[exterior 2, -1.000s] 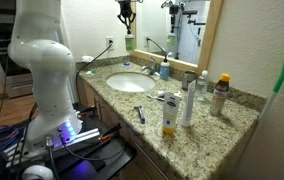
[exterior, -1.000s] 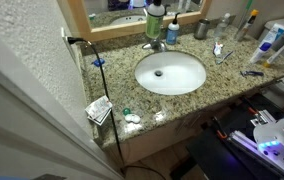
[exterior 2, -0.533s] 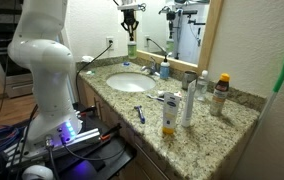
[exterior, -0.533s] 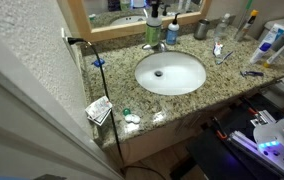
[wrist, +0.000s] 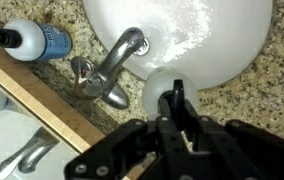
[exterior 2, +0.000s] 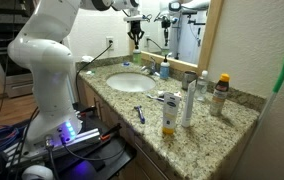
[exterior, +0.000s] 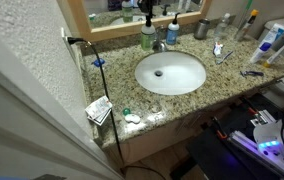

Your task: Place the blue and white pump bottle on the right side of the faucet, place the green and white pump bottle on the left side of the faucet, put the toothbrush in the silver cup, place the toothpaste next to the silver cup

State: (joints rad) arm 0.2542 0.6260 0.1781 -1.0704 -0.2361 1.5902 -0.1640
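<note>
My gripper is above the bare counter beside the faucet. It needs to move away from the blue and white pump bottle next, go down and let go of the green one.
My gripper (exterior: pixel 147 14) (exterior 2: pixel 134 24) is shut on the white pump head of the green and white pump bottle (exterior: pixel 148 38) (wrist: pixel 158 90). It holds the bottle upright just left of the chrome faucet (exterior: pixel 159 44) (wrist: pixel 107 70), low over the counter. Whether the base touches the counter is unclear. The blue and white pump bottle (exterior: pixel 172 33) (wrist: pixel 42 40) stands on the other side of the faucet. The silver cup (exterior: pixel 201 30) (exterior 2: pixel 190 78) stands further right by the mirror. The toothpaste (exterior: pixel 218 47) and the thin pale toothbrush (exterior: pixel 226 57) lie near the sink's right rim.
The white basin (exterior: pixel 170 72) lies in front of the faucet and the wooden mirror frame (exterior: pixel 112 28) right behind it. Tall white-and-blue bottles (exterior 2: pixel 169 115) and a brown bottle (exterior 2: pixel 220 93) stand at the counter's end. A blue handled item (exterior: pixel 250 72) lies nearby. Packets (exterior: pixel 100 108) lie at the front left corner.
My gripper has carried the green bottle across to the faucet's left side and lowered it toward the counter. The other items have not moved.
</note>
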